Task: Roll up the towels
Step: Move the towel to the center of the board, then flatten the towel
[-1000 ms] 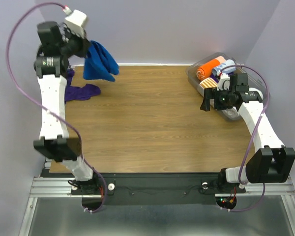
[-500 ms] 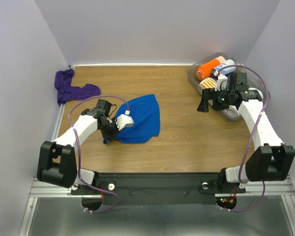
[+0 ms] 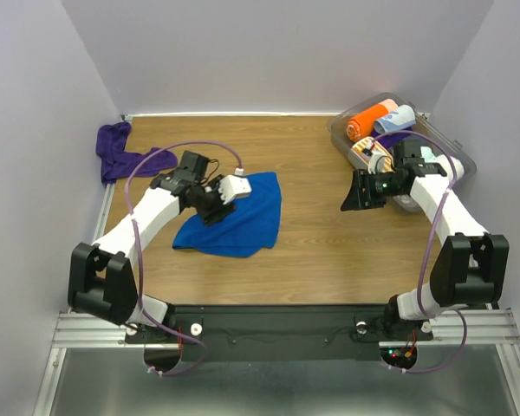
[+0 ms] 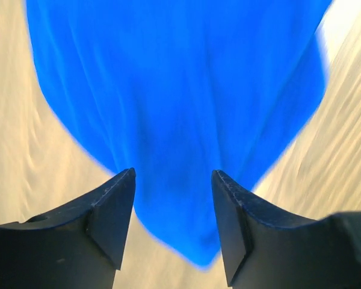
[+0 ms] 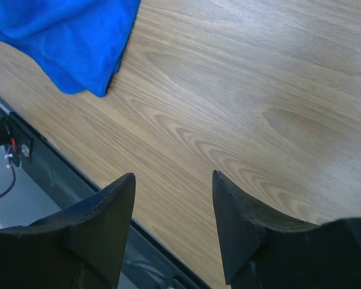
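Note:
I will move my left gripper down and to the right in the top view next, because the towel's hemmed edge by the towel's near corner lies below on that side.
The royal blue towel lies spread and rumpled on the wooden table, left of centre. My left gripper hovers over its left part. In the left wrist view the gripper is open, and the blue towel lies below its fingers, one corner pointing toward them. The dark purple towel lies crumpled at the far left corner. My right gripper hangs beside the bin. It is open and empty over bare wood, with the blue towel at the upper left of its view.
A clear plastic bin at the back right holds an orange roll, a pale blue roll, a striped roll and a bit of dark purple cloth. Walls close in the table on the left, back and right. The black front rail runs along the near edge.
My left arm came down from high at the back left with the blue towel, laid it on the table and opened. My right gripper shifted a little left and its jaws narrowed.

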You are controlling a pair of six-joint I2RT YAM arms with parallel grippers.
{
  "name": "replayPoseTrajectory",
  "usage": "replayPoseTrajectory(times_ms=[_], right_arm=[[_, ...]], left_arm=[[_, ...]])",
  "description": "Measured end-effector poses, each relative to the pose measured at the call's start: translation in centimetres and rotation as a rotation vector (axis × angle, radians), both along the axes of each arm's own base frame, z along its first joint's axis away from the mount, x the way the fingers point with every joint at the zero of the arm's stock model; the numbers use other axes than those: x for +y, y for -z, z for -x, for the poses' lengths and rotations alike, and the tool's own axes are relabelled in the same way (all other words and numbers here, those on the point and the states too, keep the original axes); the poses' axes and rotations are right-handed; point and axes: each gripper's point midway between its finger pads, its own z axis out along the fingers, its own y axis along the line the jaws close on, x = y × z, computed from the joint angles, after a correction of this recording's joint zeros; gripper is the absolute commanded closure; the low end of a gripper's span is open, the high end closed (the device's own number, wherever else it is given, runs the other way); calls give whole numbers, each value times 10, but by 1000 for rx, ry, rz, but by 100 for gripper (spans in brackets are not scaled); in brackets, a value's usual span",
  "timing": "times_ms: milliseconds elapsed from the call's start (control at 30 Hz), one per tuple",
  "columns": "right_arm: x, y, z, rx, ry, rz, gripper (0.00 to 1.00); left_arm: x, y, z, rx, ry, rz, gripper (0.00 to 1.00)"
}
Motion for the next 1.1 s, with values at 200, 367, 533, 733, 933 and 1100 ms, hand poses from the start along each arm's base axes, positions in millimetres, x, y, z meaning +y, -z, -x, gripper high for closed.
replayPoseTrajectory(times_ms=[200,367,533,733,933,1100], right_arm=[[6,3,-4,26,9,-43,44],[8,3,-4,41,14,-60,44],[8,3,-4,38,16,-62,44],[9,3,-4,41,17,-65,43],[9,2,-4,42,18,-68,43],[9,2,-4,42,18,-69,43]], left_arm=[[-84,2,-5,56,102,96,41],[-128,39,18,159,144,78,41],[-156,59,39,202,177,60,42],[-167,80,42,213,159,30,51],[-166,86,34,194,128,14,94],[-165,86,32,185,125,7,100]])
